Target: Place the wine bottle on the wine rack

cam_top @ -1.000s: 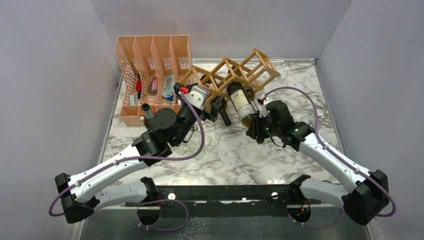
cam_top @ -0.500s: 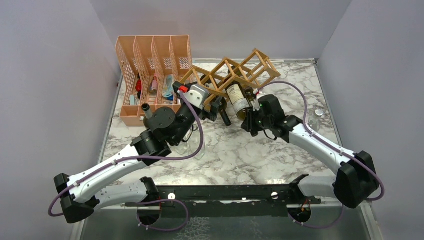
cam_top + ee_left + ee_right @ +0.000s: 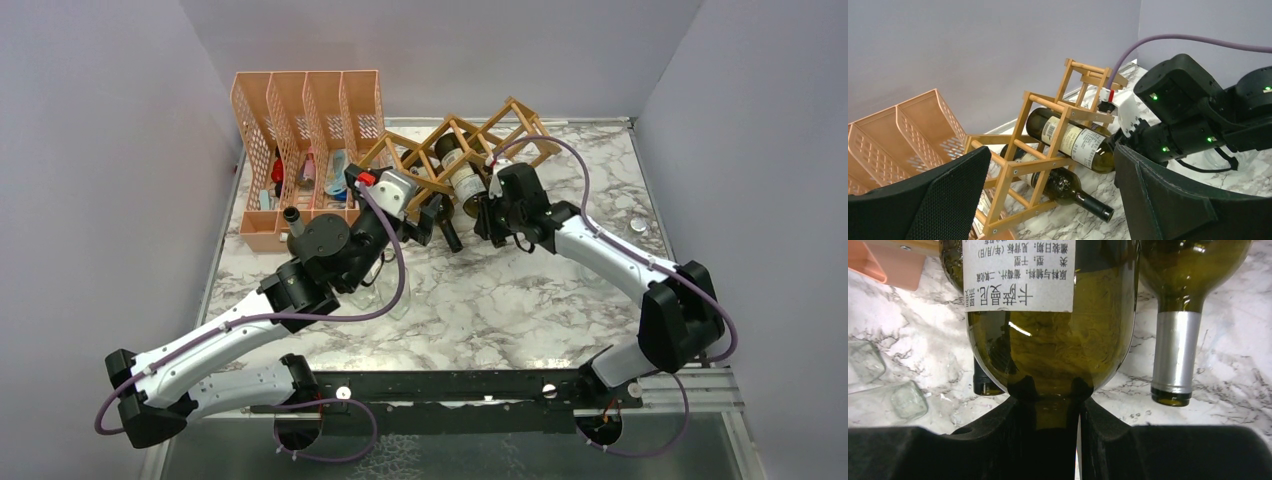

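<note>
My right gripper pushes outward next and slides the bottle deeper into the upper diamond cell [image 3: 455, 165] lying outward of it, since the label still juts out. Only then will it release the bottle.
The wooden lattice wine rack [image 3: 470, 145] stands at the back of the table and also shows in the left wrist view [image 3: 1048, 135]. My right gripper [image 3: 484, 207] is shut on the neck of a green wine bottle [image 3: 462, 183] with a white label. The bottle body [image 3: 1073, 142] lies pushed into an upper diamond cell of the rack. In the right wrist view the fingers [image 3: 1013, 425] clamp the neck below the bottle's shoulder [image 3: 1048, 350]. My left gripper [image 3: 428, 215] is open and empty, just in front of the rack's lower left end [image 3: 1048, 200].
A dark bottle [image 3: 1068, 186] lies in a lower cell, its black neck [image 3: 449, 233] sticking out towards me. A silver-capped bottle [image 3: 1175, 340] lies beside the held one. An orange file organiser [image 3: 300, 140] stands left of the rack. Clear glass pieces [image 3: 903, 400] lie on the marble.
My right arm has moved forward and slightly to the left, sliding the held bottle deeper into the rack cell. The left arm has stayed almost still.
</note>
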### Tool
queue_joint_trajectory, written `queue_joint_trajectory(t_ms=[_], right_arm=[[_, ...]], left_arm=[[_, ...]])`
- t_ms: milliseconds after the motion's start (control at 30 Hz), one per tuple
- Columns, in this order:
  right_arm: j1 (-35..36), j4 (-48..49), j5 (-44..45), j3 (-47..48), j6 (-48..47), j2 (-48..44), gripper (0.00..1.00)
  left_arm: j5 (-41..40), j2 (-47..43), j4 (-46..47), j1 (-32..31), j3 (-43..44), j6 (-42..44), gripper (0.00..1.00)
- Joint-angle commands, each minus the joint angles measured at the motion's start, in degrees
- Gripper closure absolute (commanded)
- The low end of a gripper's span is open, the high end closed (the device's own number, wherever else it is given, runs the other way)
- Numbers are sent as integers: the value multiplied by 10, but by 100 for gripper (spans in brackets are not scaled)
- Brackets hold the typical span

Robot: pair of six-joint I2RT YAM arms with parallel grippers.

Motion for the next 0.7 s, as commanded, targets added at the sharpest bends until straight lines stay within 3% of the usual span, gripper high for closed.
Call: queue_joint_trajectory(t_ms=[0, 233, 500, 667], right_arm=[[6, 19, -10, 68, -55, 19, 91], [6, -11, -1, 125, -59, 57, 79], [5, 1, 15, 160, -64, 92, 75], [6, 18, 35, 170, -73, 110, 65]], left_arm=[[7, -19, -10, -1, 20, -8, 1], [8, -23, -13, -1, 20, -10, 1], [9, -25, -14, -1, 19, -10, 1], [8, -27, -16, -1, 19, -10, 1]])
